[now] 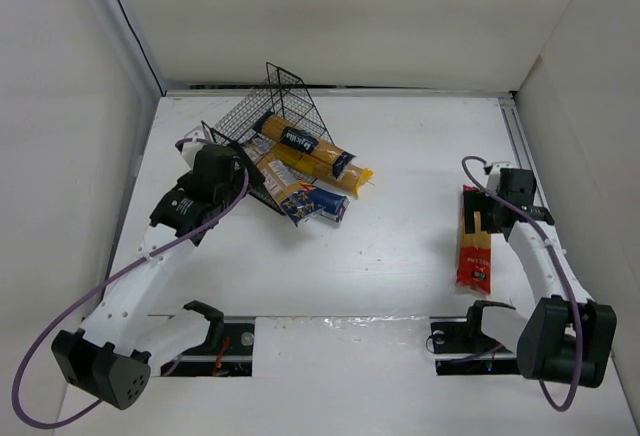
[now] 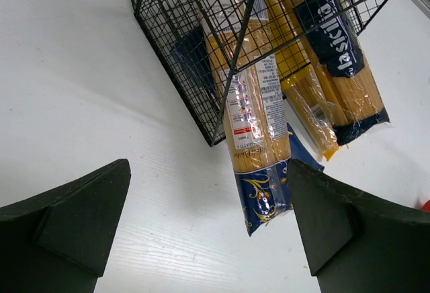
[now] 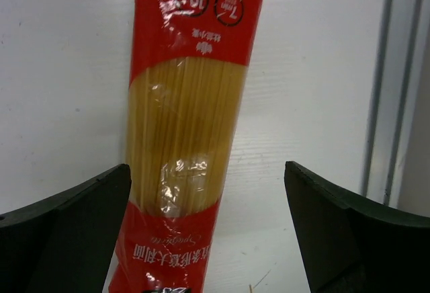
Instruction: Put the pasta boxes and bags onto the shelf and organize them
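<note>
I should lower my right gripper next and move it left in the wrist view, so it straddles the spaghetti bag's clear middle (image 1: 477, 224) (image 3: 179, 148), because that lies below and that way.
The black wire shelf (image 1: 272, 106) lies tilted at the back left; in the left wrist view its mesh corner (image 2: 195, 58) is close ahead. Several packs lie half in it: an orange-brown pack with dark label (image 1: 300, 141) (image 2: 336, 51), a yellow bag (image 1: 342, 172) (image 2: 312, 111), a clear spaghetti bag with a blue end (image 1: 298, 196) (image 2: 259, 145) and a dark-blue box (image 1: 330, 203). My left gripper (image 1: 238, 171) (image 2: 208, 219) is open and empty beside the shelf. A red-and-yellow spaghetti bag (image 1: 475, 241) (image 3: 185, 118) lies at the right, below my open right gripper (image 1: 500, 198) (image 3: 208, 226).
White walls close in the table at the back and both sides. A metal rail (image 1: 515, 126) (image 3: 396, 85) runs along the right edge, next to the red bag. A white surface lies between the arm bases at the front, with a separate dark opening at each base.
</note>
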Robot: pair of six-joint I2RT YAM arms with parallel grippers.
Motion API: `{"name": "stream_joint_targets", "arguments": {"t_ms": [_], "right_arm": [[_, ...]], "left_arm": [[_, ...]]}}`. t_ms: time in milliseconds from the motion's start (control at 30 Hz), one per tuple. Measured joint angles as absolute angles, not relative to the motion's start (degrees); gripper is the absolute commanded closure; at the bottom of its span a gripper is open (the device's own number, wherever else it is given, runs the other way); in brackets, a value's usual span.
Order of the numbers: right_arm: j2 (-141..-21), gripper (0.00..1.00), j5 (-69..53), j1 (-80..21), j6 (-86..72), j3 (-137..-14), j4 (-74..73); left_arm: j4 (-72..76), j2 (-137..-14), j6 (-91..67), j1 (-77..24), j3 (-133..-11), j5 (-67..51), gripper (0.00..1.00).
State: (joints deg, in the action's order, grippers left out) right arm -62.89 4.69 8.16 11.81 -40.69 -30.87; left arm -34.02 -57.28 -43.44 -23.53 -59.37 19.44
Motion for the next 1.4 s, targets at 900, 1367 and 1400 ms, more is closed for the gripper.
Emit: {"name": "stream_joint_targets", "arguments": {"t_ms": [900, 1367, 1400], "right_arm": [[-60.18, 1.00, -33.87, 7.55, 16.08, -32.91, -23.35], [-72.34, 1.00, -32.42, -17.45, 12.47, -57.45, -19.55], [-74.00, 1.00, -31.38, -18.74, 13.10, -59.79, -19.84]], "left_arm": [[-27.14, -57.25, -35.42, -26.68, -59.02, 6.74, 0.00], [-23.09, -57.25, -33.08, -30.68, -59.90, 3.25, 0.00], [-23.99, -57.25, -33.93, -30.68, -60.38, 4.82, 0.00]]}}
